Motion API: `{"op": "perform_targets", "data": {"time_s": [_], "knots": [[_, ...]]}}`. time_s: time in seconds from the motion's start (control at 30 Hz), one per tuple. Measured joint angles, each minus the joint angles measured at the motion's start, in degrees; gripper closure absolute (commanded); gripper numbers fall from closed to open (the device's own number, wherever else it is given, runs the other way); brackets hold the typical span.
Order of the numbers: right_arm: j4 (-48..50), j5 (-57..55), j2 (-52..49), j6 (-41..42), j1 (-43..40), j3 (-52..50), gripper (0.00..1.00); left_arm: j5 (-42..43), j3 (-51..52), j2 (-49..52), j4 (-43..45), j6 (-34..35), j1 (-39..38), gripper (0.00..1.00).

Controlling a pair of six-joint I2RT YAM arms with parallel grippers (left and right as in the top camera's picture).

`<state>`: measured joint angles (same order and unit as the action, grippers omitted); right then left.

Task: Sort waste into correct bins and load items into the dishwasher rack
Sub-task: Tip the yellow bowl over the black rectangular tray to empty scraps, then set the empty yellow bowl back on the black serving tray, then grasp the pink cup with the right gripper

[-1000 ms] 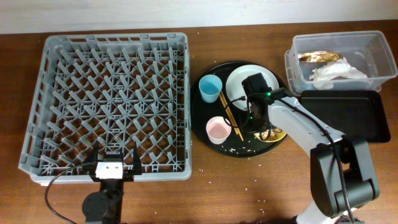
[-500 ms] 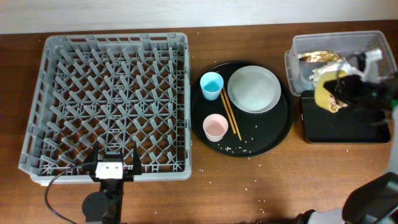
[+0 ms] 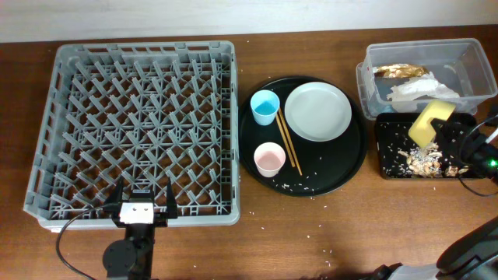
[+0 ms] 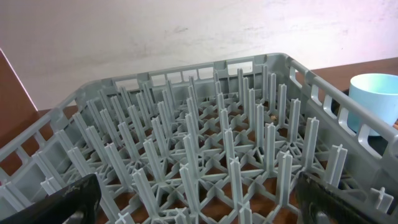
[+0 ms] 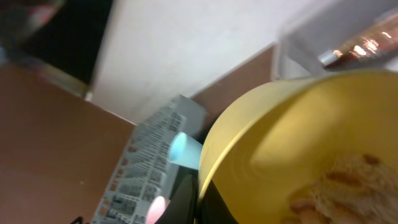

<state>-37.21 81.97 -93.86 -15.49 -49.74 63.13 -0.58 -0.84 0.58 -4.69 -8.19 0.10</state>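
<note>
My right gripper carries the bowl across next, lowers it and releases, since the round black tray's near part, left in the overhead view, has room.
My right gripper point(image 3: 447, 129) is shut on the rim of the yellow bowl point(image 3: 427, 123) and holds it tipped over the shallow black tray point(image 3: 465, 173). Brownish food scraps with rice point(image 3: 424, 159) lie in that tray. In the right wrist view the bowl point(image 5: 292, 143) fills the lower right of the frame with some scraps point(image 5: 348, 186) still stuck inside, and a dark finger of the gripper point(image 5: 208, 194) sits at its rim. The clear tub point(image 3: 372, 61) holds the tan-gold wrapper point(image 3: 398, 71) and the white napkin point(image 3: 411, 92). My left gripper point(image 3: 142, 204) is open at the grey rack's point(image 3: 47, 148) front edge.
The round black tray point(image 3: 342, 173) carries the white plate point(image 3: 317, 111), light blue cup point(image 3: 264, 106), pink cup point(image 3: 270, 159) and chopsticks point(image 3: 289, 145), with loose rice grains point(image 3: 298, 185). The left wrist view shows the rack pegs point(image 4: 205, 143) and the blue cup point(image 4: 376, 99).
My right arm lifted the yellow bowl off the round tray, carried it right and tipped it; food scraps now lie in the black tray. The left arm has not moved.
</note>
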Motion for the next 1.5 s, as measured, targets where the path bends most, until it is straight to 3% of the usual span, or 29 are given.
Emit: {"op": "perform_targets", "data": {"time_s": [0.17, 0.33, 0.37, 0.57, 0.6, 0.7, 0.8, 0.9, 0.97, 1.13, 1.17, 1.2, 1.23, 1.27, 1.33, 1.4, 1.5], "knots": [[3.69, 4.63, 0.00, 7.98, -0.94, 0.00, 0.96, 0.00, 0.00, 0.00, 0.00, 0.00, 0.00, 0.01], [14.40, 5.33, 0.00, 38.14, -7.37, -0.33, 0.96, 0.00, 0.00, 0.00, 0.00, 0.00, 0.00, 0.01], [14.84, 5.29, 0.00, 41.18, -7.96, -0.33, 0.96, 0.00, 0.00, 0.00, 0.00, 0.00, 0.00, 0.01], [18.01, 5.38, 0.02, 45.90, -5.44, -0.33, 0.96, 0.00, 0.00, 0.00, 0.02, 0.00, 0.00, 0.01], [19.12, 5.38, 0.07, 45.88, -3.08, -0.33, 0.96, 0.00, 0.00, 0.00, 0.00, 0.00, 0.00, 0.01], [25.97, 4.24, 1.03, 46.34, 18.45, -0.33, 0.96, 0.00, 0.00, 0.00, 0.07, 0.00, 0.00, 0.01], [23.93, -6.97, 1.36, 44.85, 37.20, -0.31, 0.96, -0.02, 0.00, 0.00, 0.00, 0.00, 0.00, 0.01], [3.21, -26.64, 1.57, 36.81, 47.45, 2.03, 0.96, 0.00, 0.00, 0.00, 0.02, 0.00, 0.00, 0.01], [-10.01, -48.81, 1.68, 30.21, 55.43, 5.75, 0.96, -0.02, 0.00, 0.04, 0.02, 0.00, 0.00, 0.01], [-14.40, -76.17, -2.08, 29.11, 67.14, 6.56, 0.95, 0.00, 0.00, 0.04, 0.00, 0.00, 0.00, 0.01], [-14.40, -77.68, -3.82, 29.20, 67.43, 6.51, 0.90, -0.02, 0.00, 0.04, 0.00, 0.00, 0.00, 0.01], [-14.43, -78.58, -5.25, 29.22, 67.43, 6.45, 0.76, 0.00, 0.00, 0.04, 0.00, 0.00, 0.00, 0.01], [-14.43, -79.78, -6.88, 29.57, 67.43, 6.40, 0.52, 0.00, 0.00, 0.04, 0.00, 0.00, 0.00, 0.01], [-14.43, -80.26, -7.08, 29.40, 67.43, 6.40, 0.46, 0.00, 0.00, 0.04, 0.00, 0.00, 0.00, 0.01], [-16.50, -80.46, -7.32, 29.59, 67.41, 7.56, 0.42, 0.00, 0.00, 0.04, 0.00, 0.00, 0.00, 0.01], [-22.77, -79.76, -7.85, 29.88, 67.43, 15.72, 0.32, 0.00, 0.00, 0.02, 0.09, 0.00, 0.00, 0.01], [-24.74, -74.86, -7.78, 30.03, 67.43, 24.30, 0.29, 0.00, 0.00, 0.02, 0.00, 0.00, 0.00, 0.01]]}}
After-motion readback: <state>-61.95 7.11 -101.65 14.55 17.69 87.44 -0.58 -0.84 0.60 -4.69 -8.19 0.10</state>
